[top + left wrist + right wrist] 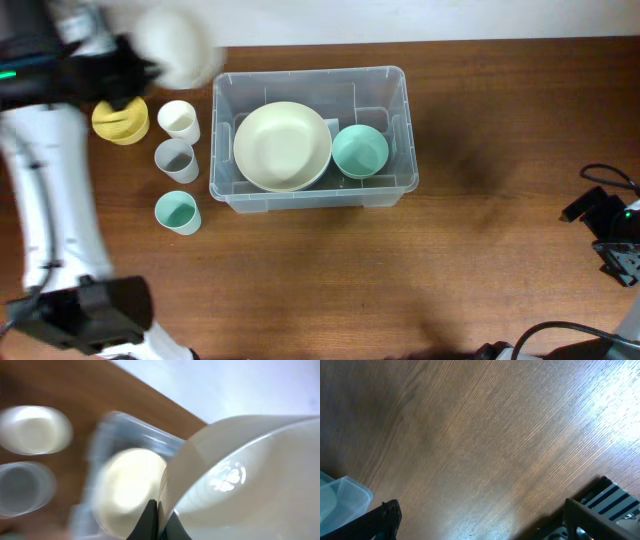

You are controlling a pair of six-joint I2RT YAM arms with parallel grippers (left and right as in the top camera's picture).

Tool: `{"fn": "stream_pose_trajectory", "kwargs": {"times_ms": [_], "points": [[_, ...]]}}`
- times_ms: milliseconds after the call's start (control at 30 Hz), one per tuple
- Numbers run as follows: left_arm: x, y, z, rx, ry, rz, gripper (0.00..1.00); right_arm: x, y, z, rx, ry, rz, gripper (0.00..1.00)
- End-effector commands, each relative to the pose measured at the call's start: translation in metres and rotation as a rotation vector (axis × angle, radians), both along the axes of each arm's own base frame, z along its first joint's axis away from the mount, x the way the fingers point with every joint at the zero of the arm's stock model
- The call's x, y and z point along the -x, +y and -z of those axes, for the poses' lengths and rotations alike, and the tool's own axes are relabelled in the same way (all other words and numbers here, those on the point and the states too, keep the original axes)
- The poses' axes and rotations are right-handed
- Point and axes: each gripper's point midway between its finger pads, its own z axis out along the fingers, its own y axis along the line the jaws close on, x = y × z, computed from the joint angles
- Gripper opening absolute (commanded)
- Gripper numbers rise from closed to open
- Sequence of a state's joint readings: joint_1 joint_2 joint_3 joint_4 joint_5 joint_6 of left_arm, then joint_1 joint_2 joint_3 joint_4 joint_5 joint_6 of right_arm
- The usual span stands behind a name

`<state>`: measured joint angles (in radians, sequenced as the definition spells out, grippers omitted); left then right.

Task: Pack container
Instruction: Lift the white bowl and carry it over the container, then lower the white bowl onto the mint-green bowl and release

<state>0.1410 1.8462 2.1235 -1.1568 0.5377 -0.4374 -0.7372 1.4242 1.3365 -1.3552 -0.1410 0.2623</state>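
Next, my left gripper needs to cross right in the overhead view and lower the white bowl inside the empty teal bowl (pixel 360 151), which lies below it on that side.
The container (pixel 400 120), a clear plastic bin, stands mid-table with a large cream bowl (pixel 282 145) and a small teal bowl (pixel 360 150) inside. My left gripper (pixel 138 68) hovers off its far left corner, shut on the rim of a white bowl (pixel 178 45) that shows blurred. In the left wrist view the gripper (pixel 157 516) pinches that white bowl (pixel 250 475) by its wall, with the container (pixel 135 432) and the cream bowl (pixel 130 485) below. My right gripper (pixel 615 250) stands open over bare wood at the right edge; the right gripper (pixel 482 520) holds nothing.
Left of the bin stand a yellow bowl (pixel 120 120), a white cup (pixel 178 120), a clear cup (pixel 175 160) and a teal cup (pixel 177 212). A corner of the bin (pixel 340 497) shows in the right wrist view. Cables lie at the right edge.
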Motion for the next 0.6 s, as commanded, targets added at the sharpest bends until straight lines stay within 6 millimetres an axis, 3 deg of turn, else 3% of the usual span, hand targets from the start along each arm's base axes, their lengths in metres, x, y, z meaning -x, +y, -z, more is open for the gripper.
{"fn": "stream_pose_trajectory", "kwargs": {"times_ms": [0,133,233,400,567], "points": [[0.004,-0.071,-0.007,-0.132,-0.058,0.119,0.01,0.000,0.000,0.000,-0.004,-0.006,0.010,0.99],[0.010,-0.154,0.012,-0.204,-0.068,0.260,0.01,0.000,0.000,0.000,-0.004,-0.006,0.010,0.99],[0.011,-0.201,0.037,-0.281,-0.066,0.318,0.01,0.000,0.000,0.000,-0.003,-0.006,0.010,0.99],[0.005,-0.245,0.087,-0.345,-0.020,0.369,0.01,0.000,0.000,0.000,-0.004,-0.006,0.009,0.99],[-0.004,-0.258,0.157,-0.375,0.102,0.391,0.01,0.000,0.000,0.000,-0.003,-0.006,0.010,0.99]]}}
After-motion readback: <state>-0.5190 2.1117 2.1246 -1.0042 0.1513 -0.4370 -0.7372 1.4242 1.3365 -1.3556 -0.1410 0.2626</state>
